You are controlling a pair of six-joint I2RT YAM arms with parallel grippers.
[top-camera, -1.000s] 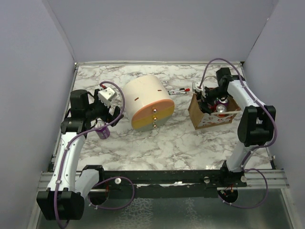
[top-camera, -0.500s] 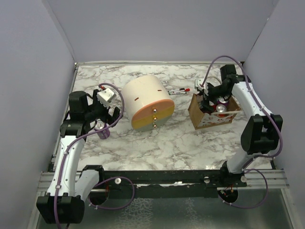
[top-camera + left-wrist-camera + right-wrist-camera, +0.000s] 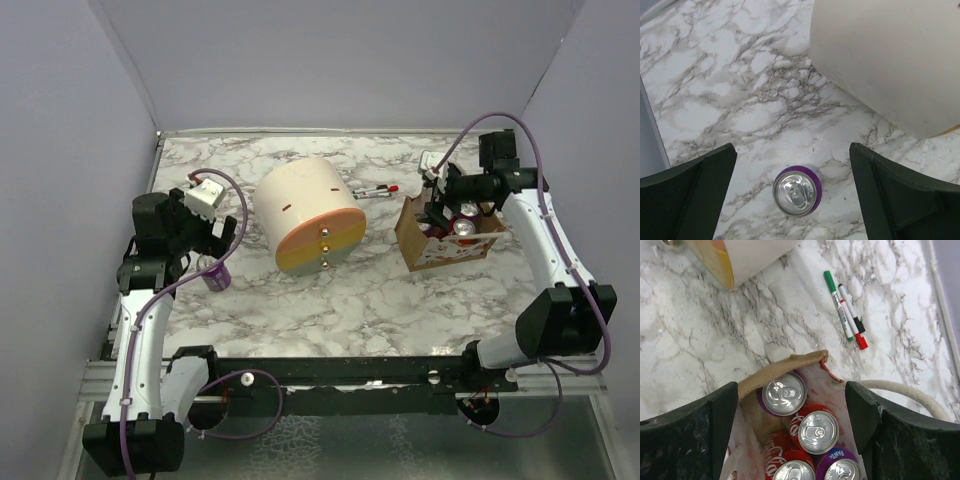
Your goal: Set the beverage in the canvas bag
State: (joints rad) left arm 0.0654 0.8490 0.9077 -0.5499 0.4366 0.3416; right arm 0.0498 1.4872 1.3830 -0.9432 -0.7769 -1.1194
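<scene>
The purple can stands upright below the gap between my left gripper's open fingers. I need to lower them next until they are on either side of the purple can's upper body [image 3: 214, 272] [image 3: 797, 192], then close them.
A purple beverage can [image 3: 217, 274] stands upright on the marble table at the left; in the left wrist view the can [image 3: 795, 192] sits between and below my open fingers. My left gripper [image 3: 208, 243] is open and empty above it. The small tan canvas bag [image 3: 415, 232] with a whitish, red-marked side stands at the right. In the right wrist view the bag [image 3: 775, 372] holds several cans, red and purple, such as one purple can [image 3: 784, 393]. My right gripper [image 3: 437, 212] is open and empty over the bag's mouth.
A large cream-and-orange cylinder [image 3: 306, 214] lies on its side in the middle, close to the purple can. Three markers [image 3: 374, 190] lie to the right of it, also seen in the right wrist view [image 3: 846, 309]. Grey walls enclose the table on three sides.
My left gripper has moved left, with the purple can still standing on the table. My right gripper has lifted up and back from inside the bag.
</scene>
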